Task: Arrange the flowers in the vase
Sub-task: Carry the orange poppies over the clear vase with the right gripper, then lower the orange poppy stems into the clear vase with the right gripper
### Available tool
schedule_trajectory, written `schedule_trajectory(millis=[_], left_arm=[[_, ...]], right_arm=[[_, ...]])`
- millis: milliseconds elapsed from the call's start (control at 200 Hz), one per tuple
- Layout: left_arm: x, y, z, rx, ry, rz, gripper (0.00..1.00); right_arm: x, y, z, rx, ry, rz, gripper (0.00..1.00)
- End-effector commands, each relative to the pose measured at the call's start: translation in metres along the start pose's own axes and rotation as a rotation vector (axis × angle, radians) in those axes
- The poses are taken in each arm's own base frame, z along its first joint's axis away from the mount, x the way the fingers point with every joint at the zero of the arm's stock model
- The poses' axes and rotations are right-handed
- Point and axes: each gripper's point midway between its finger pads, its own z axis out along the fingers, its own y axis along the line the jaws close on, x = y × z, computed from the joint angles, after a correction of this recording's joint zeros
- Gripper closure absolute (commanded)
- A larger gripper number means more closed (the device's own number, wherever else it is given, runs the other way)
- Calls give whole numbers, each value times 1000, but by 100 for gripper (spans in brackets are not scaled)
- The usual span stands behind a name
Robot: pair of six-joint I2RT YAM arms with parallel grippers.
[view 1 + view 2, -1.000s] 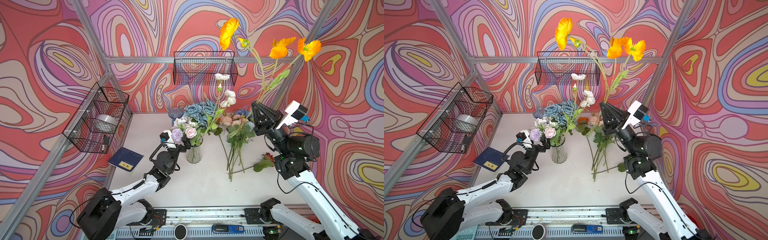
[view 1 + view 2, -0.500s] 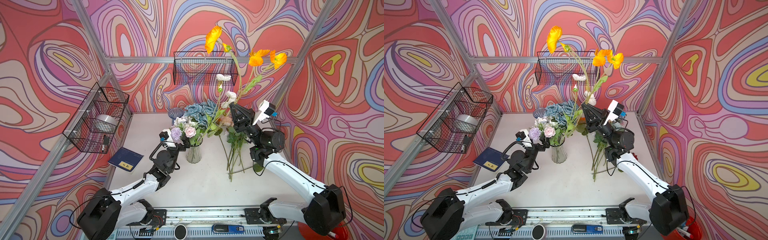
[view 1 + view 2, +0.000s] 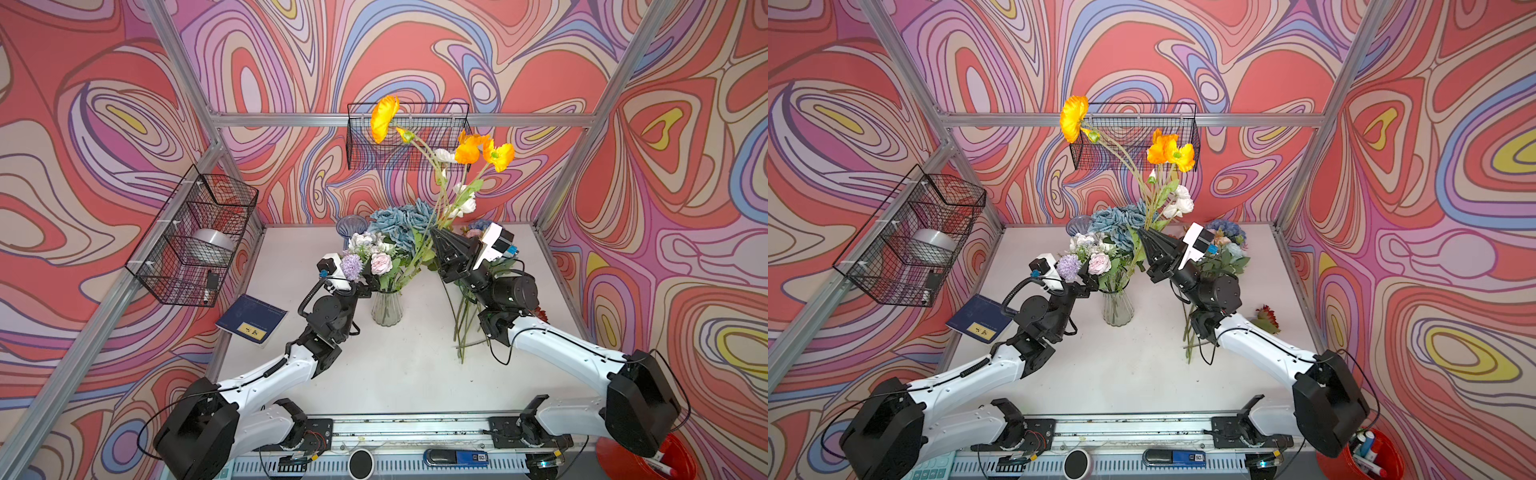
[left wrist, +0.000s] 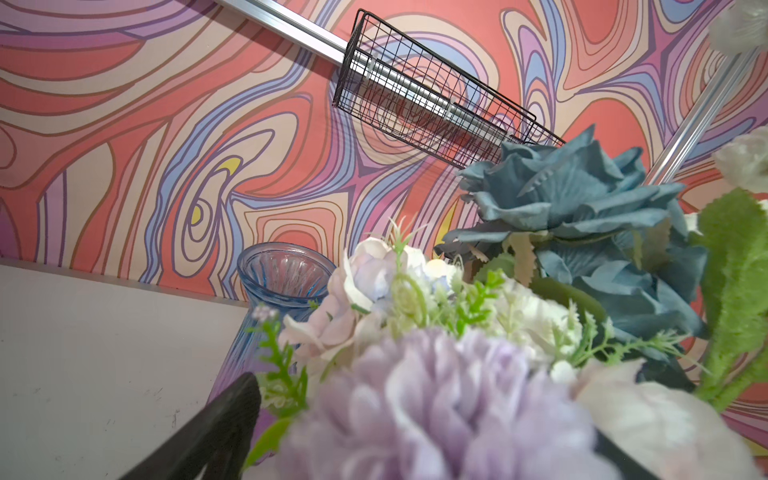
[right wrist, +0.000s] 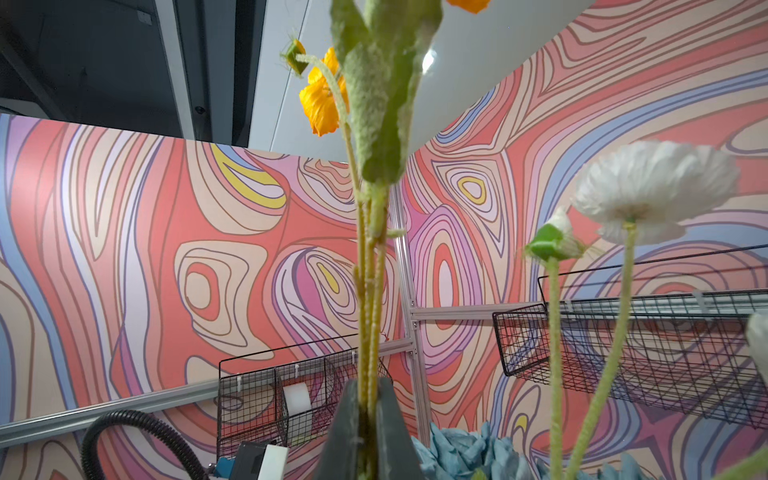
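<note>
My right gripper moves down toward the vase's opening (image 3: pixel 388 291) next, feeding the orange flowers' stems deeper before releasing them, since the orange flowers (image 3: pixel 384 116) stand far above the other blooms.
The clear glass vase (image 3: pixel 386 309) (image 3: pixel 1118 309) stands mid-table and holds a lilac pompom (image 3: pixel 352 266) (image 4: pixel 436 407), a pink peony (image 3: pixel 381 264), dusty-blue roses (image 3: pixel 399 226) (image 4: pixel 582 199) and white poppies (image 3: pixel 463 199) (image 5: pixel 652 183). My right gripper (image 3: pixel 434 230) (image 3: pixel 1140 230) (image 5: pixel 368 386) is shut on the stems of the orange flowers (image 3: pixel 384 116) (image 3: pixel 1171 151), which tower above it. Their lower stems slant down to the vase mouth. My left gripper (image 3: pixel 368 284) (image 3: pixel 1090 282) (image 4: pixel 428 415) is open at the vase neck, under the flower heads. More flowers (image 3: pixel 465 328) (image 3: pixel 1225 228) lie on the table, partly behind the right arm.
An empty blue glass vase (image 3: pixel 351 226) (image 4: pixel 286 274) stands at the back. A navy notebook (image 3: pixel 251 320) lies at the left. Wire baskets hang on the left wall (image 3: pixel 195 232) and the back wall (image 3: pixel 409 137). A red pen cup (image 3: pixel 1358 457) sits at the front right.
The right arm has swung left and lower, bringing the orange flowers from the right side over to the vase. The left arm has not moved.
</note>
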Motion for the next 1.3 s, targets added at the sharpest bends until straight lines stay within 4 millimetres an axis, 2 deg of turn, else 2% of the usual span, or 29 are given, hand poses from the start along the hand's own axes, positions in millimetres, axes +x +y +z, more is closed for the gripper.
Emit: schedule_trajectory(millis=[0,125,245,396,711,931,1297], left_arm=[[-13,2,2,-23,-29,-17,2],[-14,2,3,-26,-22,-7,2],[-13,3,3,-31,-18,0,2],[-14,3,3,-34,-18,2,2],[-14,4,4,-35,-20,3,2],[-14,3,4,-29,-19,-1,3],[-15,3,3,-28,-21,-4,3]], right_arm=[[-2,-6,-4,36,-71,-44,100],[2,-6,-2,22,-97,-52,100],[15,-10,0,34,-70,-71,100],[39,-16,-2,61,-21,-70,100],[88,-7,-14,72,47,-70,100],[131,-3,-25,88,123,-86,100],[179,-11,-49,129,243,-67,100]])
